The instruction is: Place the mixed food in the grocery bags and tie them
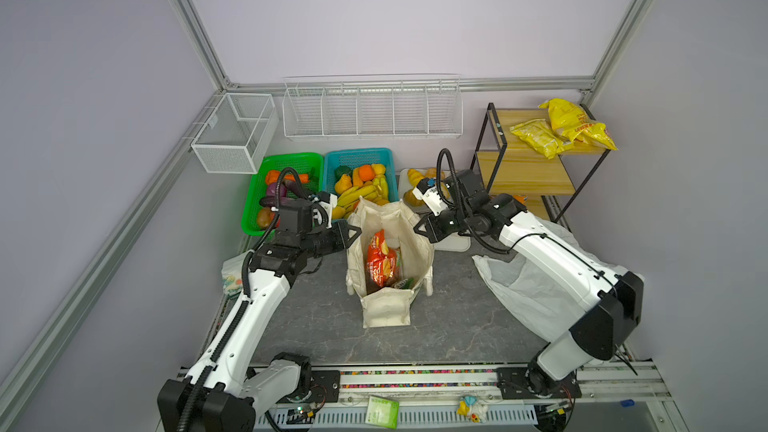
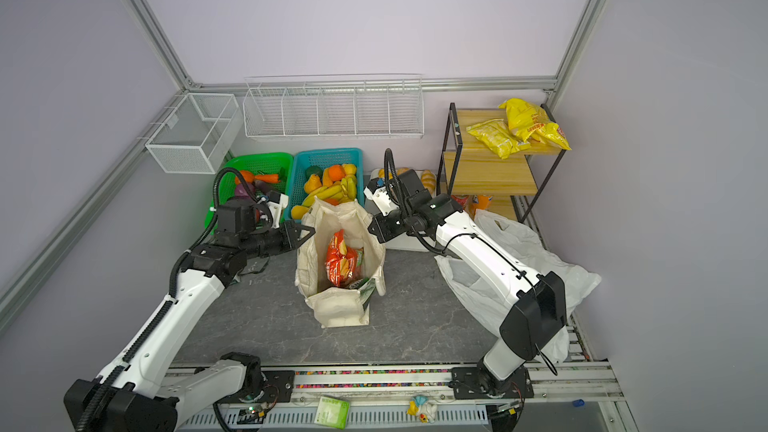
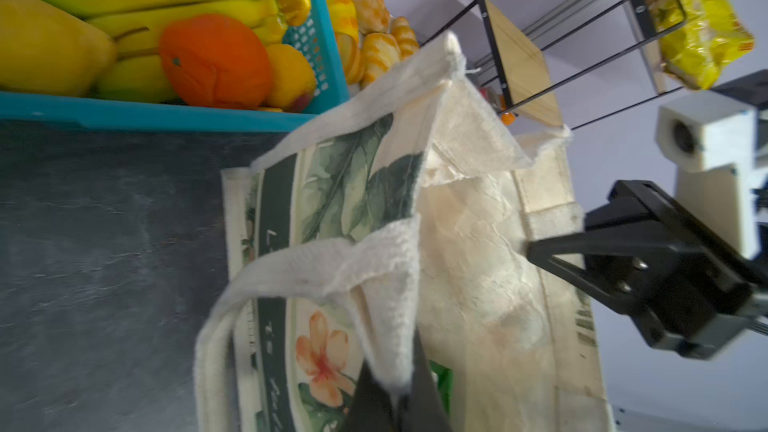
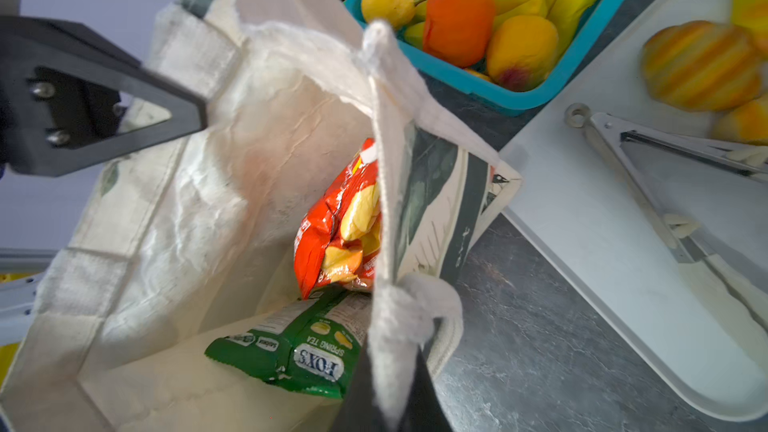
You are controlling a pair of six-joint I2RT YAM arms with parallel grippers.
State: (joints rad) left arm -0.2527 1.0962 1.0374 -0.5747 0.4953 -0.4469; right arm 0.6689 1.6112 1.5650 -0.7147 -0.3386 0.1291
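My left gripper will draw the handle strap toward the small printed bag, releasing it above the tabletop by the green basket (image 2: 244, 292), because the tote occupies the table's middle.
The cream canvas tote (image 1: 376, 309) (image 2: 338, 309) stands open at the table's middle. In it lie a red snack packet (image 1: 379, 261) (image 4: 328, 234) and a green-and-white packet (image 1: 405, 283) (image 4: 299, 353). My left gripper (image 1: 356, 231) (image 3: 399, 392) is shut on the handle strap (image 3: 332, 268) at the tote's left rim. My right gripper (image 1: 417, 228) (image 4: 395, 403) is shut on the handle (image 4: 399, 326) at the right rim. The white plastic bag (image 1: 528, 288) (image 2: 540, 251) lies crumpled under the right arm. Orange and yellow toy fruits (image 1: 361, 182) (image 4: 461, 22) fill the teal basket.
A green basket (image 1: 286, 157) and the teal basket (image 1: 359, 153) stand behind the tote. A white tray (image 1: 451, 245) with croissants and tongs (image 4: 644, 201) is at the back right. The wooden shelf (image 1: 528, 168) holds yellow packets. A small printed bag (image 1: 232, 278) lies left.
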